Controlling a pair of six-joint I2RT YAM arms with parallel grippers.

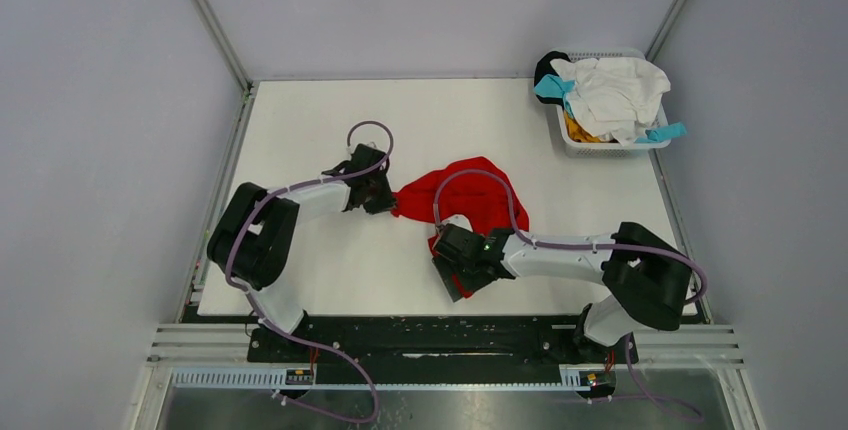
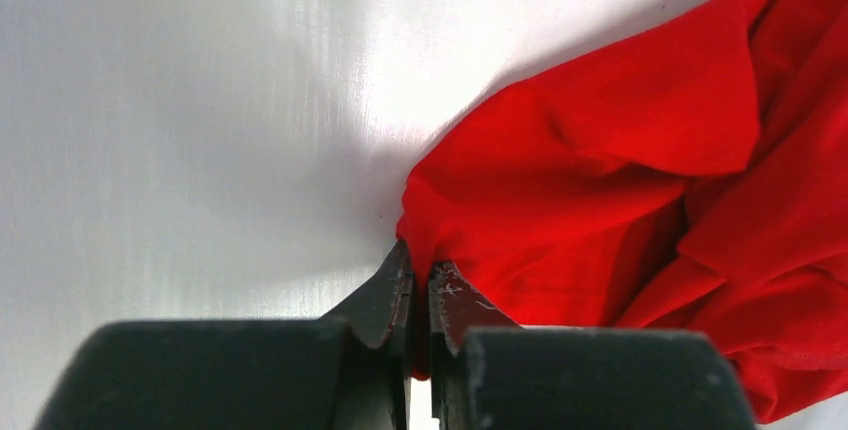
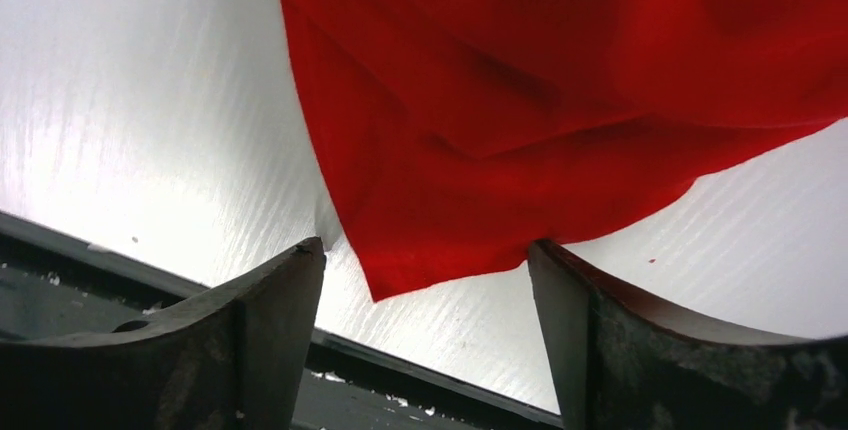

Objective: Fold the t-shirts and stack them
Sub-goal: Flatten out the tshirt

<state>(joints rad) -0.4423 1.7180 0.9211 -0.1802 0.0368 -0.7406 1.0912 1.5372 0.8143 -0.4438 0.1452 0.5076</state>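
Observation:
The left gripper rises next, moves outward, then releases the pinched cloth while still high above the tabletop, because the red t-shirt lies crumpled and needs to be spread out.
A bright red t-shirt lies crumpled in the middle of the white table. My left gripper is at its left edge and is shut on a pinch of the red cloth. My right gripper is open at the shirt's near corner; in the right wrist view a red corner lies on the table between the two spread fingers. White, teal, orange and black shirts are heaped in the basket.
A white lattice basket stands at the table's far right corner. The table's near edge and the black rail run just below the right gripper. Grey walls enclose the table on three sides.

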